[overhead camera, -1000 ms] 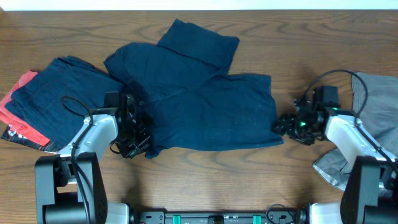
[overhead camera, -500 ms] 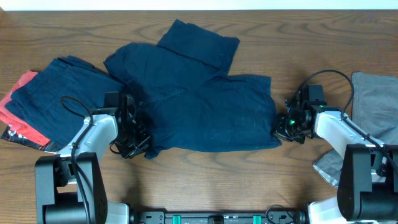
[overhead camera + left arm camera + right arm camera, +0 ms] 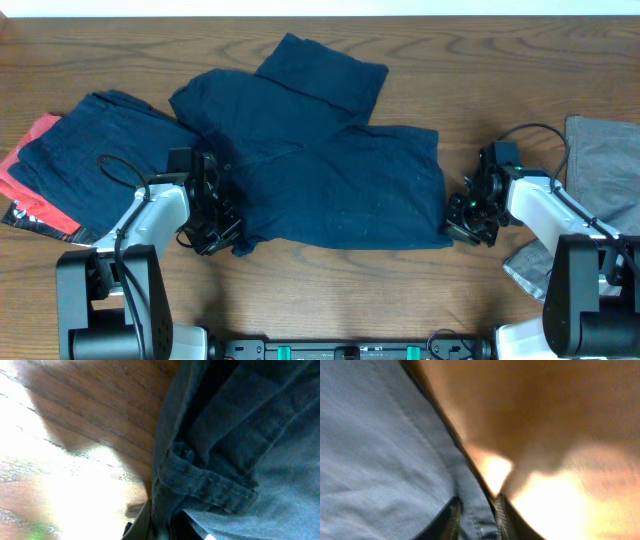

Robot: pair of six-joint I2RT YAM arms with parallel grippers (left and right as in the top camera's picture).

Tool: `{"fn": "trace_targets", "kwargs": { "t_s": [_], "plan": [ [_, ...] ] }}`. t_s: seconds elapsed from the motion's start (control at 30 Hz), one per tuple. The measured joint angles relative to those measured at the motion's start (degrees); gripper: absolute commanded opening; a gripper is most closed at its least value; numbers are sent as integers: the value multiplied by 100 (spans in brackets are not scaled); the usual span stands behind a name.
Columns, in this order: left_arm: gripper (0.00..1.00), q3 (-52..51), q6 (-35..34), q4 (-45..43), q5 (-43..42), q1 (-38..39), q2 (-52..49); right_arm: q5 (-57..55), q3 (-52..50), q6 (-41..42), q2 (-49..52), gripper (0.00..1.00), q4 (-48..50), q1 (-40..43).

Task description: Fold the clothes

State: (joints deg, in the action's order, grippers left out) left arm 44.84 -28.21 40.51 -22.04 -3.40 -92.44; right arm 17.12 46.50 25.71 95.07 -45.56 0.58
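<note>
I will next raise my left gripper and carry the hem outward, then release it over the shorts' edge (image 3: 222, 141) beside the folded garment, because that spot lies outward of my gripper.
Dark navy shorts (image 3: 320, 175) lie spread and partly doubled over in the middle of the wooden table (image 3: 340, 290). My left gripper (image 3: 213, 232) is at their lower left corner, shut on the bunched hem (image 3: 210, 487); its jaws barely show at the bottom edge of the left wrist view (image 3: 160, 530). At the lower right corner my right gripper (image 3: 455, 226) holds the stitched hem (image 3: 472, 495). In the right wrist view that hem runs between the two ribbed fingers (image 3: 454, 520) of the gripper (image 3: 477, 522), which press on it from both sides.
A second navy garment (image 3: 95, 145) lies folded at the left on top of a red one (image 3: 30, 185). A light grey garment (image 3: 600, 170) lies at the right edge, partly under my right arm. The table's front strip runs between the two arm bases.
My right gripper has moved in to the shorts' right edge and slid down to the lower corner, closing over the hem. The shorts' right edge shifted slightly right. The left arm is unmoved.
</note>
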Motion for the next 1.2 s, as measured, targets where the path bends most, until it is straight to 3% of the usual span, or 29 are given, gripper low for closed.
{"fn": "trace_targets", "kwargs": {
  "t_s": [0.07, 0.1, 0.7, 0.8, 0.87, 0.9, 0.97, 1.2],
  "plan": [
    [7, 0, 0, 0, -2, 0, 0, -48, 2, 81, -11, 63, -184, 9],
    [7, 0, 0, 0, -2, 0, 0, -59, 11, 140, -22, 65, -264, 9],
    [7, 0, 129, 7, 0, 0, 0, 7, -9, 634, -20, 59, -472, -79],
    [7, 0, 129, 17, 2, 0, 0, 44, -17, 732, -20, 54, -433, -131],
    [7, 0, 129, 24, 2, 0, 0, 74, -22, 815, -20, 43, -376, -153],
    [7, 0, 129, 35, 2, 0, 0, 96, -28, 839, -20, 33, -317, -170],
    [7, 0, 129, 59, 2, 0, 0, 155, -42, 920, -20, 1, -138, -227],
    [6, 0, 168, 238, -4, 0, 0, 238, -61, 1008, 20, 1, 326, -271]
  ]
}}
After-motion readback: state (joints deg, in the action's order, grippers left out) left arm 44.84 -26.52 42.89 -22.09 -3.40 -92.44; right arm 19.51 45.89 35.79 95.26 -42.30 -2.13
